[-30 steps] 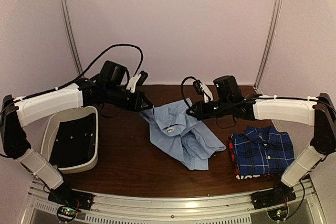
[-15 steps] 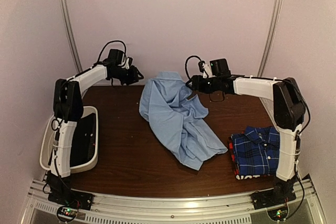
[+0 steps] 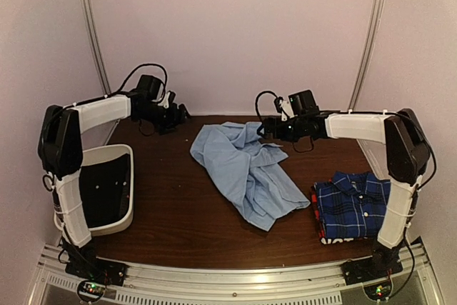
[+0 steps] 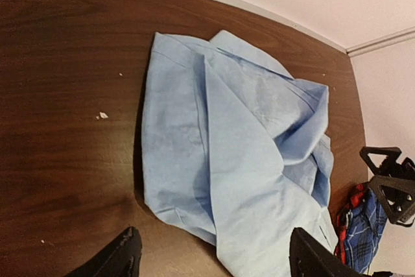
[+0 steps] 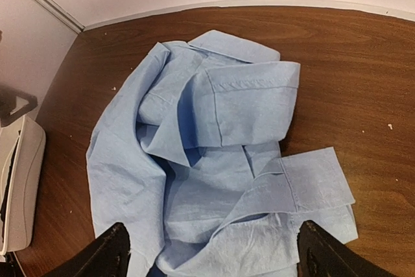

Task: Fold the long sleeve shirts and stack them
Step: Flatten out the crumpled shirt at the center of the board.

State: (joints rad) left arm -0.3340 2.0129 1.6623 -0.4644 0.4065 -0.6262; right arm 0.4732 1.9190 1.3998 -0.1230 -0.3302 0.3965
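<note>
The left gripper moves back and down along the bin-side edge of the light blue shirt, folded over itself, onto the middle of that edge next.
A plain light blue long sleeve shirt lies crumpled in the middle of the brown table, collar and a cuff turned up. At the front right sits a folded blue-and-navy plaid shirt, with a red-and-black one showing under its left edge. My left gripper hovers at the back, left of the blue shirt, open and empty. My right gripper hangs by the shirt's far right edge. It stands open above the cloth with nothing between its fingers.
A white bin with a black lining stands at the front left of the table. The bin's rim shows at the left of the right wrist view. The back wall runs close behind both grippers.
Both grippers went from shut on the blue shirt to open and let it go. The arms swung to the back of the table, and the shirt dropped flatter onto the wood.
</note>
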